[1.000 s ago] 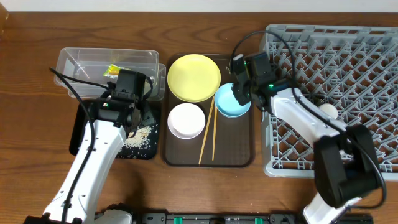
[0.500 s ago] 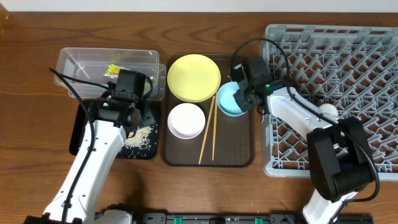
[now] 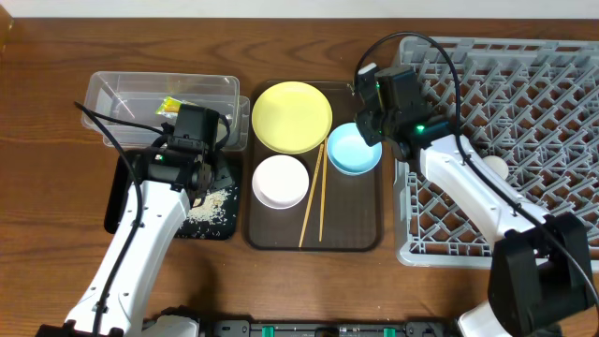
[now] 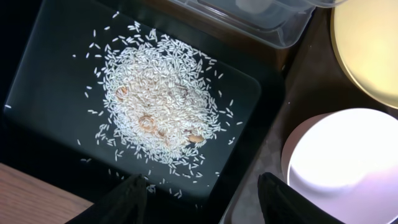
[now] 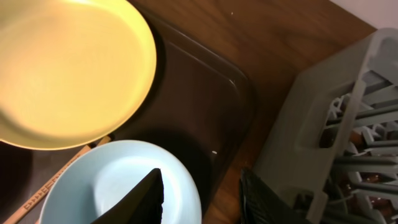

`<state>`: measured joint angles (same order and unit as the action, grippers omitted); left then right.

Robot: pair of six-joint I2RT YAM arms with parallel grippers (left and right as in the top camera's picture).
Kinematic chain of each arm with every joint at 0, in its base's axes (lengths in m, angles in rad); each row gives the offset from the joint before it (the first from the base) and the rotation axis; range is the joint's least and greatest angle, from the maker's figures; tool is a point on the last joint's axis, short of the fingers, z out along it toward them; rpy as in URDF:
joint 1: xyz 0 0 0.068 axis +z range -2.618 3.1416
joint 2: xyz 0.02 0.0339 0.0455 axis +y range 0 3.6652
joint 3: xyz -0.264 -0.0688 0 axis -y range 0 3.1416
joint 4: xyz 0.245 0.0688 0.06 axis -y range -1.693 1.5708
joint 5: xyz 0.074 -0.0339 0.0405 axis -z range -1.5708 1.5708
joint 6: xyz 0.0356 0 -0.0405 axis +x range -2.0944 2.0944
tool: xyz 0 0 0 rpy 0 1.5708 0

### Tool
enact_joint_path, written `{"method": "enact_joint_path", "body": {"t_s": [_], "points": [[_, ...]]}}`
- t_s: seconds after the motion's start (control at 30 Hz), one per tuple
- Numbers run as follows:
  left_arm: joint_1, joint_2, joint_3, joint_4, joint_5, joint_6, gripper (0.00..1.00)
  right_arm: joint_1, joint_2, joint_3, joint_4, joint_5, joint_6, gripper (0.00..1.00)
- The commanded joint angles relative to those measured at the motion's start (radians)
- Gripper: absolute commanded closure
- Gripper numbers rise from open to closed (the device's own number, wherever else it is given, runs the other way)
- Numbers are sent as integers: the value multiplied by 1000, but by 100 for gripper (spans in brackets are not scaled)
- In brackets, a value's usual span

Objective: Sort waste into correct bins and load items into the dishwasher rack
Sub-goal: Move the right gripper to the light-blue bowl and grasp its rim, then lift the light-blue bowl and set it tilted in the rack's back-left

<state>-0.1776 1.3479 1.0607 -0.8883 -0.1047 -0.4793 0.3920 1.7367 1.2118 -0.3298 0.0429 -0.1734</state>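
Observation:
The light blue bowl's rack-side rim (image 3: pixel 379 153) (image 5: pixel 196 191) is below my right gripper, so the gripper should lower its open fingers over that rim, one inside and one outside, and close.
The light blue bowl (image 3: pixel 353 152) sits on the brown serving tray beside the yellow plate (image 3: pixel 292 116), the white bowl (image 3: pixel 281 182) and two chopsticks (image 3: pixel 314 192). My right gripper (image 3: pixel 372 131) is open over the blue bowl's far right rim. In the right wrist view (image 5: pixel 202 200) one finger is over the bowl (image 5: pixel 106 186) and the other is outside it. My left gripper (image 3: pixel 208 176) is open and empty above the black tray (image 3: pixel 120 192), near the rice (image 4: pixel 155 106). The green-and-yellow wrapper (image 3: pixel 168 105) lies in the clear tub (image 3: pixel 108 94). A pale cup (image 3: pixel 493 167) sits in the grey rack (image 3: pixel 524 65).
The brown serving tray (image 3: pixel 356 225) lies between the black tray and the rack. The rack's near wall (image 5: pixel 323 118) stands close to the right of my right gripper. The white bowl (image 4: pixel 342 162) and the plate (image 4: pixel 370 50) lie right of the black tray (image 4: pixel 50 81).
My right arm has drawn back toward the far side and slightly right, still over the blue bowl. The bowl has stayed in place. The left arm has not moved.

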Motion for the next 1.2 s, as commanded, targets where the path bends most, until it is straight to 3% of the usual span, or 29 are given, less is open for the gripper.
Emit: {"method": "enact_joint_path", "body": {"t_s": [0.0, 0.3, 0.53, 0.97, 1.17], "points": [[4, -12, 17, 0, -16, -16, 39, 1, 76, 2, -19, 8, 0, 63], [4, -12, 17, 0, -16, -16, 39, 11, 194, 2, -47, 5, 0, 64], [4, -12, 17, 3, -16, -16, 39, 8, 167, 2, -82, 6, 0, 98], [4, -12, 17, 4, -16, -16, 39, -40, -129, 2, -77, 225, 0, 99], [4, -12, 17, 10, -16, -16, 39, -109, -228, 2, 0, 332, -7, 99]]}}
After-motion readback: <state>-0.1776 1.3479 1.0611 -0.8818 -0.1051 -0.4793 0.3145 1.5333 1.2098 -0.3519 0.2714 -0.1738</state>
